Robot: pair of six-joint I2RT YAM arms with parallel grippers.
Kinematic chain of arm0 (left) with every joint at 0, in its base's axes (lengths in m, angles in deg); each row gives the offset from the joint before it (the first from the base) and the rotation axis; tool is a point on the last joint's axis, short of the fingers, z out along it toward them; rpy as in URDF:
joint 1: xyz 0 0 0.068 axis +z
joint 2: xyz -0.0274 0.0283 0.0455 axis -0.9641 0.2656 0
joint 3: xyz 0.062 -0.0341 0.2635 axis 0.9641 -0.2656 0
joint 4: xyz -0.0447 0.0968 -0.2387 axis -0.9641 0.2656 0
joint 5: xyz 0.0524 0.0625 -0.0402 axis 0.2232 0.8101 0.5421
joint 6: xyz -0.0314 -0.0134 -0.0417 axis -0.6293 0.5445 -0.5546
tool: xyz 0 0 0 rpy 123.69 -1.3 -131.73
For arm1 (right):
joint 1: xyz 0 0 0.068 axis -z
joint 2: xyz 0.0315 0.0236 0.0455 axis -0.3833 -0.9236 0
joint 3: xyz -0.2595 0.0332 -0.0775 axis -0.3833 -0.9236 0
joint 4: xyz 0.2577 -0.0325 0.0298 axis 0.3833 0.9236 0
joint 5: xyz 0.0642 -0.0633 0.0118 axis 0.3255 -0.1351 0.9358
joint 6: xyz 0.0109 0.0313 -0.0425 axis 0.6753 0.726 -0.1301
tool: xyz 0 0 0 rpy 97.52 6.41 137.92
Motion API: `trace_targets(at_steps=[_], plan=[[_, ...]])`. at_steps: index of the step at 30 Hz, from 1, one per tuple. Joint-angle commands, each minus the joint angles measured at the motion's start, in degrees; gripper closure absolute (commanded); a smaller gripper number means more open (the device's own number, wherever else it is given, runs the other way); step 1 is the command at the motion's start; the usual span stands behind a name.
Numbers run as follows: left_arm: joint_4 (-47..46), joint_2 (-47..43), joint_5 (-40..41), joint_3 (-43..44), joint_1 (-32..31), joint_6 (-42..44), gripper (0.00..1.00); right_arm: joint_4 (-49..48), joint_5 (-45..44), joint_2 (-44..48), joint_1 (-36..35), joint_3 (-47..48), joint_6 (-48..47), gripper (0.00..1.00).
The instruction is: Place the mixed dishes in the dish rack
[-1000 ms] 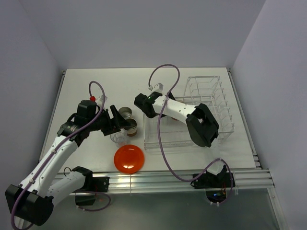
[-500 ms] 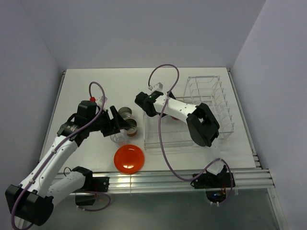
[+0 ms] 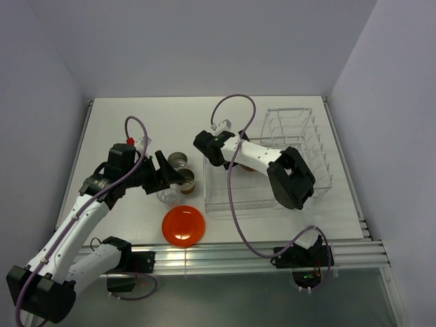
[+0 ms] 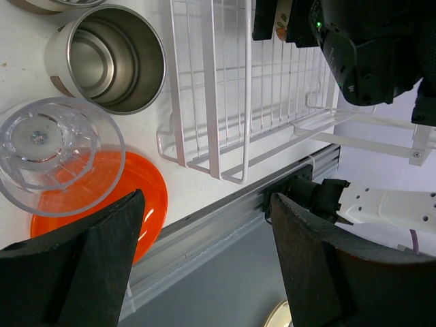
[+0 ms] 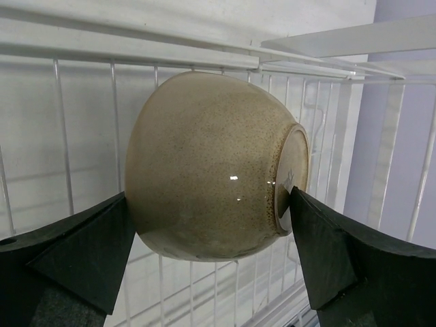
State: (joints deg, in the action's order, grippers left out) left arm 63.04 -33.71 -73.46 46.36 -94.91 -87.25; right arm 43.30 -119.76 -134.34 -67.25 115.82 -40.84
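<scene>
Next, the left gripper shifts left in the top view and lowers to the clear glass below, onto the glass's free-side rim [image 4: 15,200], as steel-and-white cups crowd one side.
My right gripper [image 5: 208,197] is shut on the beige bowl [image 5: 211,163], gripping it rim and base, on its side just above the dish rack's basket grid [image 5: 88,136]. In the top view this gripper [image 3: 248,167] is mostly hidden under its own arm over the white wire rack [image 3: 300,146]. My left gripper [image 3: 170,177] is open and empty beside two steel-and-white cups [image 3: 178,160] [image 3: 188,181], just above the clear glass [image 3: 169,196]. The orange-red plate [image 3: 183,225] lies near the front edge. The left wrist view shows a cup [image 4: 109,58], the glass [image 4: 58,153], the plate [image 4: 129,204] and the rack [image 4: 225,102].
The rack's tall plate slots [image 3: 319,139] stand at the right, close to the right wall. The metal rail [image 3: 225,252] runs along the table's front edge. The right arm's cable [image 3: 231,197] loops over the basket's left side.
The right arm has shifted slightly to the right over the rack with the bowl still held. The left gripper has barely moved.
</scene>
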Motion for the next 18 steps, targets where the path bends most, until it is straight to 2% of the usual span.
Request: trace_targets(at_steps=[1,11,18], plan=[[0.5,-1.4,-0.4,1.3,0.3,1.4,0.19,-4.8,7.1,4.2,0.6,-2.2,0.9,0.05],[4.6,-1.3,5.1,2.8,0.3,2.2,0.19,-7.8,15.6,7.0,0.9,-3.7,-0.7,0.03],[5.7,-1.8,6.3,2.7,0.3,2.2,0.19,-8.0,15.8,6.7,1.1,-3.9,-0.6,0.03]])
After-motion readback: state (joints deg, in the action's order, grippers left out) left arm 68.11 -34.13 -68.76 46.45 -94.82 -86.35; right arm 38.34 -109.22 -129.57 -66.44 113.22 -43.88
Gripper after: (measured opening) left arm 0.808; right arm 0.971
